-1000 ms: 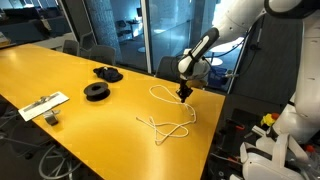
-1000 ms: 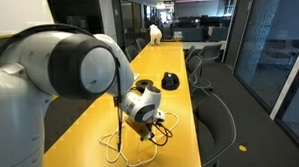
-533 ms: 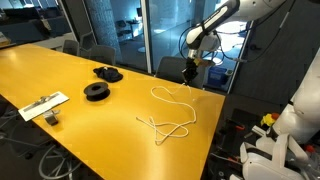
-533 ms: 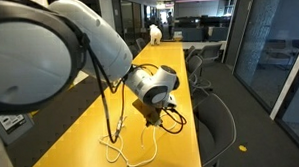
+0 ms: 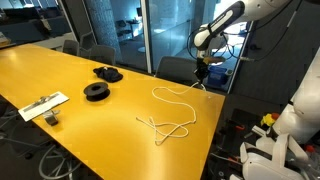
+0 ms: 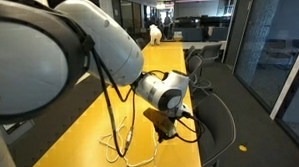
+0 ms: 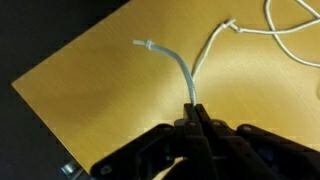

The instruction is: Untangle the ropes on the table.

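Note:
The rope will go down onto the bare table near the table's edge, and my gripper will release it there, since that spot is clear of the second knotted rope.
Thin white ropes lie in loops near one end of the yellow table; a strand runs up toward my gripper, which hangs above the table's far edge. In the wrist view my gripper is shut on a rope whose knotted end sticks out past the fingers. A second knotted strand lies on the table beyond. In an exterior view the ropes trail below the gripper over the table, partly hidden by the arm.
A black spool, a crumpled black cloth and a flat white strip-like object rest further along the table. Office chairs stand along its sides. Glass walls rise behind. A black round object sits mid-table.
My gripper has risen and moved away from the table's middle toward its edge, staying shut and drawing the rope's end with it. The loops on the table have barely shifted.

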{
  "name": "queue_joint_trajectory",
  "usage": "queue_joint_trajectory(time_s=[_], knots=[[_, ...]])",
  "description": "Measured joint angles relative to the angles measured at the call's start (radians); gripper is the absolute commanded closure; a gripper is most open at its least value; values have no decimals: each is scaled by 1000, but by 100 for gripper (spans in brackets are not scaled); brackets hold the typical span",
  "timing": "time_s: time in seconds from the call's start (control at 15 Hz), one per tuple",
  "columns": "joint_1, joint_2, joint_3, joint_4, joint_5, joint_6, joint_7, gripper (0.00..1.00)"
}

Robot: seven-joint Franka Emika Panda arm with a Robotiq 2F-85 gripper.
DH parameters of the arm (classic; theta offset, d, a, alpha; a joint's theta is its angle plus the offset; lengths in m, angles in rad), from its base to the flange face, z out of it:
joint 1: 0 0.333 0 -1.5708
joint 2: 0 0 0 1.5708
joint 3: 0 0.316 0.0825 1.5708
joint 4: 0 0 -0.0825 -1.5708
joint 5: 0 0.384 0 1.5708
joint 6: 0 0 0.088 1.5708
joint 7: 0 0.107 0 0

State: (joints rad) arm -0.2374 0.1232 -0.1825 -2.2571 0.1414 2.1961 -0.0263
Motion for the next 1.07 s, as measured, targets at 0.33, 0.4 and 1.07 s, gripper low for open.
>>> queue_joint_trajectory(time_s=[0.33, 0.4, 1.07], knots=[[3, 139, -4, 20, -111, -25, 67, 99], [4, 167, -4, 30, -131, -27, 84, 99], [42, 385, -5, 238, -217, -118, 168, 99]])
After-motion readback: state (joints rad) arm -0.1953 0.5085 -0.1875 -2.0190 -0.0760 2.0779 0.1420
